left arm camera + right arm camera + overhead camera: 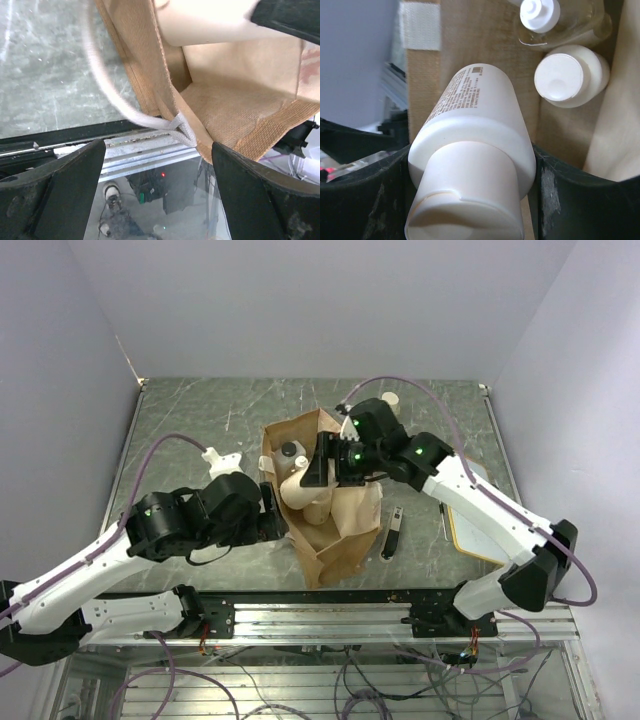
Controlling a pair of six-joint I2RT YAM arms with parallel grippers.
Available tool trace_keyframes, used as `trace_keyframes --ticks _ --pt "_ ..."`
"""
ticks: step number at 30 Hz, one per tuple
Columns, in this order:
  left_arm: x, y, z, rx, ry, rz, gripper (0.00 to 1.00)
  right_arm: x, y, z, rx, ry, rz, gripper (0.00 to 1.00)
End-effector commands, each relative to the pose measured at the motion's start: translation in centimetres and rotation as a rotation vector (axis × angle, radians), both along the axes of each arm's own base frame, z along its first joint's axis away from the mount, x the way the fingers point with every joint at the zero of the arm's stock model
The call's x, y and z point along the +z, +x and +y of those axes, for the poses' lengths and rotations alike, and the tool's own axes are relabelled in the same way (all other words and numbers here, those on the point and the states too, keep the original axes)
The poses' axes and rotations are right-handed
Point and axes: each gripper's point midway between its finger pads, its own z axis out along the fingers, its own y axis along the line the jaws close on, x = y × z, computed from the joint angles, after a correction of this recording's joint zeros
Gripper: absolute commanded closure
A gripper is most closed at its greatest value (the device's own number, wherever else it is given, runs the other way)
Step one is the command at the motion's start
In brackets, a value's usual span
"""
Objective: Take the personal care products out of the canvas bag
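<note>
Free tabletop by the standing bottle point(413, 420) is outward of my right gripper, to its right in the top view. I will lift, move across, lower and let go.
The tan canvas bag point(335, 540) lies in the middle of the table with its mouth facing up. My right gripper point(322, 462) is at the mouth, shut on a cream bottle point(305, 492) just below its white cap point(465, 200), holding it above the bag's inside. Three more bottles sit in the bag: one with a black cap, a clear one with a white cap point(560, 20) and a cream one point(570, 75). My left gripper point(157, 200) is open at the bag's left rim point(225, 115), with the cream strap point(115, 100) just beyond its fingers.
A green bottle with a cream cap point(390, 400) stands on the table behind the right arm. A black marker point(392, 535) lies right of the bag, and a white framed board point(470, 535) lies further right.
</note>
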Motion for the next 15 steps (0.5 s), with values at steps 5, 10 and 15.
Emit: trace_keyframes --ticks 5,10,15 --pt "3.4 2.2 2.9 0.085 0.103 -0.143 0.01 7.7 0.4 0.9 0.011 0.295 -0.040 1.00" --pt "5.0 3.0 2.7 0.095 0.080 -0.194 0.01 12.2 1.5 -0.4 -0.030 0.387 -0.145 1.00" --pt "6.0 3.8 2.4 0.103 0.069 -0.245 0.01 16.7 3.1 -2.9 -0.111 0.472 -0.274 1.00"
